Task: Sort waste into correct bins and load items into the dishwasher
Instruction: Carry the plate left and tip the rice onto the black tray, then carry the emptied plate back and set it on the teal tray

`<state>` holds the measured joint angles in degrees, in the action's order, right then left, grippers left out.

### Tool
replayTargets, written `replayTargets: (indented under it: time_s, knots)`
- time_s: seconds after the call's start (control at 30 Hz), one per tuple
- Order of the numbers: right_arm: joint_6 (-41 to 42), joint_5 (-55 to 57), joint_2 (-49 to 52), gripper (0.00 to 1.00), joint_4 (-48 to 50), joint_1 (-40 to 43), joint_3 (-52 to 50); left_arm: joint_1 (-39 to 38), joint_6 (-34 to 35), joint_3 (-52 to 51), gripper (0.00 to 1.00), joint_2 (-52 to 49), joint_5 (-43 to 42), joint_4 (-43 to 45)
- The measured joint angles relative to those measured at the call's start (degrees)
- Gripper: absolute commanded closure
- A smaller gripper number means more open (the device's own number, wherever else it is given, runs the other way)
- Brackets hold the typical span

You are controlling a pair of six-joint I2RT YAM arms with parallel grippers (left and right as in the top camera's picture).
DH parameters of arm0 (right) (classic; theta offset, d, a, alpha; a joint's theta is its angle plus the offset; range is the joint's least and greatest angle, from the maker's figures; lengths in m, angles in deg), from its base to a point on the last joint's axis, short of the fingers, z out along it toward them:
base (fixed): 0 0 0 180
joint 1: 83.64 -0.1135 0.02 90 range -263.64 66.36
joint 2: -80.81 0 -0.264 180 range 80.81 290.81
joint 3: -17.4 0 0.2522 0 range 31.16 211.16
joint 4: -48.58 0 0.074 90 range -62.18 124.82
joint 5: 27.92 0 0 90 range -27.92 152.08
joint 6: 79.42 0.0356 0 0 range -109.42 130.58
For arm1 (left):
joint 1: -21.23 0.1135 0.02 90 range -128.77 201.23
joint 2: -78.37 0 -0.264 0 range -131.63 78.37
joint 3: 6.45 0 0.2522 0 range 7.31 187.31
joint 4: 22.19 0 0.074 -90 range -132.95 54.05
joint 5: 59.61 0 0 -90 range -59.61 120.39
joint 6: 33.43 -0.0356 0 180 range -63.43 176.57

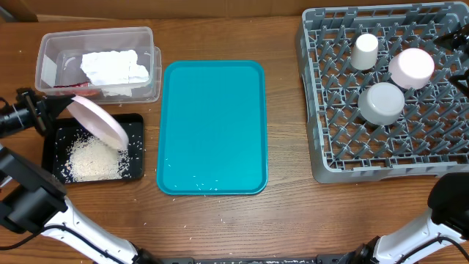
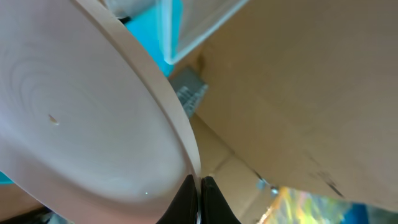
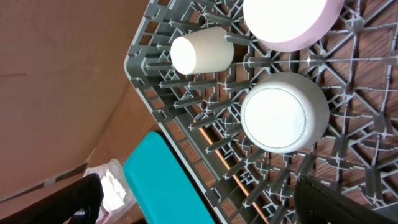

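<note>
I will swing the emptied plate across, turn it level, lower it and let it go, because the teal serving tray [image 1: 218, 136] is to my left gripper's right in the overhead view.
My left gripper [image 1: 61, 107] is shut on the rim of the larger white plate [image 1: 99, 121] and holds it tilted over the black tray [image 1: 51, 150], where rice grains [image 1: 94, 159] lie in a heap. In the left wrist view the plate [image 2: 81, 112] fills the left half of the frame, with the fingers [image 2: 200, 186] pinching its edge. The clear tub [image 1: 55, 44] holds the white napkin [image 1: 113, 67] and the red packet [image 1: 80, 86]. The grey dish rack [image 1: 344, 158] holds the cup [image 1: 364, 51], the pink bowl [image 1: 411, 67] and the other upturned bowl [image 1: 381, 103]. My right gripper [image 3: 205, 205] is open and empty over the rack's right side.
The teal serving tray [image 1: 212, 128] lies between the bins and the rack, with a few grains on its front part. Stray rice grains are scattered on the wooden table around the black tray. The rack's front rows [image 3: 205, 112] hold nothing.
</note>
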<state>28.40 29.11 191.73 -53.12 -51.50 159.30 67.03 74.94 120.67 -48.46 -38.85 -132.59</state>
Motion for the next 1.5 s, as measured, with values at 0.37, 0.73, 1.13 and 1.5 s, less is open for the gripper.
replayTargets:
  time_s: [0.37,0.73,1.13,1.5]
  knots:
    - [-0.04,0.0,0.0,0.0,0.0,0.0,0.0,3.17,-3.78,-1.99,0.96,0.0,-8.87,-0.02]
    - [-0.02,-0.04,0.0,0.0,0.02,0.02,0.0,4.9,-3.3,-2.58,0.96,-0.17,-9.66,0.13]
    - [-0.02,-0.02,0.0,0.0,-0.02,0.02,0.0,6.8,-5.25,-3.19,0.96,-0.26,-6.56,-0.04]
    - [-0.02,-0.02,0.0,0.0,0.0,0.0,0.0,-7.58,-7.04,-3.54,0.96,12.7,1.99,0.22]
